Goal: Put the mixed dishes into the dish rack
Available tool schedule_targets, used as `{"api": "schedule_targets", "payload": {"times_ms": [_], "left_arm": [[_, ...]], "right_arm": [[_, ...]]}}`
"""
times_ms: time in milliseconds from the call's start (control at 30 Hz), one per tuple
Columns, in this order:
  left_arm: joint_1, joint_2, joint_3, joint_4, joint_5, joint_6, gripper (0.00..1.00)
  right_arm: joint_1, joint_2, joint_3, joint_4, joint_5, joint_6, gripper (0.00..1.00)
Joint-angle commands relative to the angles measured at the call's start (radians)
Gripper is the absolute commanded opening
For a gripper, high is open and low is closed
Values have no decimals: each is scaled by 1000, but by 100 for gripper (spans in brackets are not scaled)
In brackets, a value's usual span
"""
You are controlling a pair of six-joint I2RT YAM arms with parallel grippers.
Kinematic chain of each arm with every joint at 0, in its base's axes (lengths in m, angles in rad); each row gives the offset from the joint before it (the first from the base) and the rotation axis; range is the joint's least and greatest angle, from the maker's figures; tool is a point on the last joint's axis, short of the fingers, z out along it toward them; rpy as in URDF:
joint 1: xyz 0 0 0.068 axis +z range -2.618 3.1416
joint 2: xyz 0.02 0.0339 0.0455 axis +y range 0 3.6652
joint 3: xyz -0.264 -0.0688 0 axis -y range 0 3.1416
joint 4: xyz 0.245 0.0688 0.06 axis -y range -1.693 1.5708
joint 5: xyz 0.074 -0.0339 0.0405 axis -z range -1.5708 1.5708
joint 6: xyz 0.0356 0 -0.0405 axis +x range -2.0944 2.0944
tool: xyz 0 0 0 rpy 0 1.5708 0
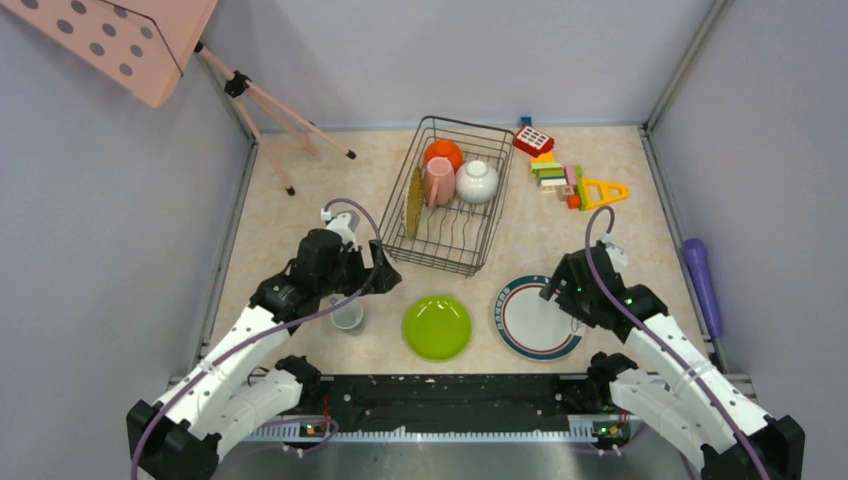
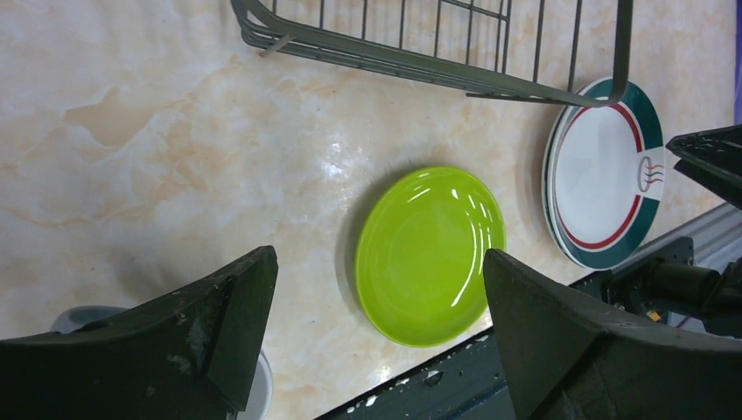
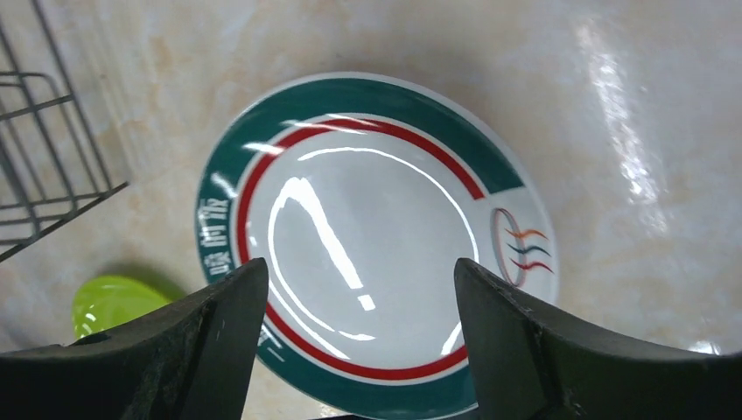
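Observation:
I will next move my right gripper down and back onto the white plate's rim beside the wavy logo.
The dish rack stands at the back centre and holds the orange bowl, the pink cup, a whitish cup and a yellow plate on edge. The lime-green plate and the white plate with a green-red rim lie flat at the front. A second whitish cup stands under my left arm. My left gripper is open and empty above the table near the rack's front corner, with the green plate between its fingers in the left wrist view. My right gripper is open and empty over the white plate.
Colourful toy blocks lie right of the rack. A purple object lies along the right wall. The pink tripod stand is at the back left. The rack's wire rim shows in the left wrist view.

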Motion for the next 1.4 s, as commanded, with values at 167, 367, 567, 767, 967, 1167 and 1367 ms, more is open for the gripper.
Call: {"api": "schedule_targets", "payload": {"times_ms": [167, 367, 567, 767, 967, 1167, 1367], "left_arm": [[-1, 40, 32, 122, 122, -6, 92], [-1, 65, 34, 139, 133, 13, 92], [-1, 74, 38, 140, 132, 36, 92], [-1, 78, 57, 116, 115, 52, 92], [0, 61, 56, 113, 105, 45, 92], [-1, 61, 61, 117, 121, 23, 92], [-2, 89, 54, 158, 190, -24, 92]], "right_arm": [[-10, 22, -19, -237, 141, 223, 92], [-10, 47, -25, -246, 171, 254, 94], [-10, 44, -101, -180, 116, 290, 85], [-10, 11, -99, -175, 104, 293, 41], [-10, 5, -14, -246, 86, 272, 0], [-10, -18, 78, -323, 103, 255, 0], [-10, -18, 147, -330, 71, 238, 0]]}}
